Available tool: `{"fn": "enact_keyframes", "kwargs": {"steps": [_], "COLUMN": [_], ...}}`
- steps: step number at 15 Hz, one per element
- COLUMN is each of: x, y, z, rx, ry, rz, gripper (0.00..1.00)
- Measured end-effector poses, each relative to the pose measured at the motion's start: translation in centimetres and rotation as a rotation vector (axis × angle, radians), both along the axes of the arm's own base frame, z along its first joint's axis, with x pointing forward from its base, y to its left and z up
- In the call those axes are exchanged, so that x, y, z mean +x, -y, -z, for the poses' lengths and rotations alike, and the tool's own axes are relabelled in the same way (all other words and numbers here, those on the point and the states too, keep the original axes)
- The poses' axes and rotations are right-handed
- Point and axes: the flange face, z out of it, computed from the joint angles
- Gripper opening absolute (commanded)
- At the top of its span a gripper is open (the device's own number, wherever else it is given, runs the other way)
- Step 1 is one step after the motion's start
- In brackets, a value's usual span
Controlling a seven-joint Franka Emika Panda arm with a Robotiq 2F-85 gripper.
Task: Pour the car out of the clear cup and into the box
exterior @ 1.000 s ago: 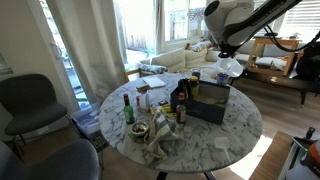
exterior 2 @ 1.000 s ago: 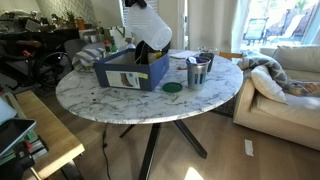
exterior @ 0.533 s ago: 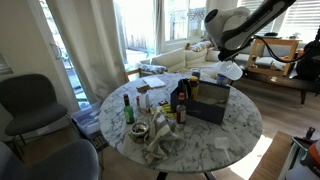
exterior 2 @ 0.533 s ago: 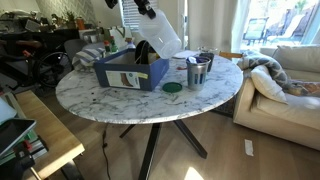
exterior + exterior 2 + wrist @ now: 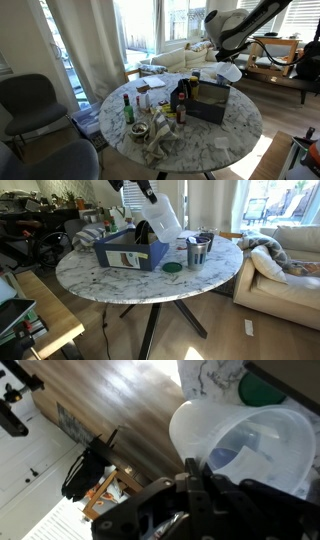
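Observation:
My gripper turns to stand the tipped cup upright next, then moves outward and lowers it onto the open marble beside the metal cups, since that spot lies farther out than my gripper is now.
My gripper (image 5: 200, 488) is shut on the rim of the clear cup (image 5: 250, 440) and holds it tipped on its side in the air. In both exterior views the cup (image 5: 165, 216) (image 5: 230, 72) hangs tilted above the far end of the navy-blue box (image 5: 130, 252) (image 5: 210, 104), which stands on the round marble table (image 5: 120, 285). In the wrist view a small bluish shape (image 5: 224, 457) lies inside the cup near its mouth; I cannot tell whether it is the car. The inside of the box is partly hidden.
Dark glass bottles (image 5: 180, 100) and a green bottle (image 5: 128, 108) stand next to the box. A green lid (image 5: 172, 268) and metal cups (image 5: 197, 252) sit beside it. A crumpled cloth (image 5: 160, 142) lies at the table's edge. Chairs (image 5: 30, 100) and a sofa (image 5: 285, 265) surround the table.
The cup has stayed tilted and has shifted sideways above the box. My wrist has moved with it.

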Motion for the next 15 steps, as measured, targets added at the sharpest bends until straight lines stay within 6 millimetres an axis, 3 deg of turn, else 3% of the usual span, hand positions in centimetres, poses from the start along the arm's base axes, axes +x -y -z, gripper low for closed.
{"fn": "enact_keyframes", "kwargs": {"steps": [5, 11, 15], "x": [3.8, 6.7, 8.3], "y": [-0.3, 3.9, 4.8], "z": [-0.1, 0.0, 1.5], "rx": [0.175, 0.189, 0.232], "ry": [0.124, 0.307, 0.399], "rz": [0.172, 0.418, 0.599], "gripper": [0.01, 0.01, 0.01]}}
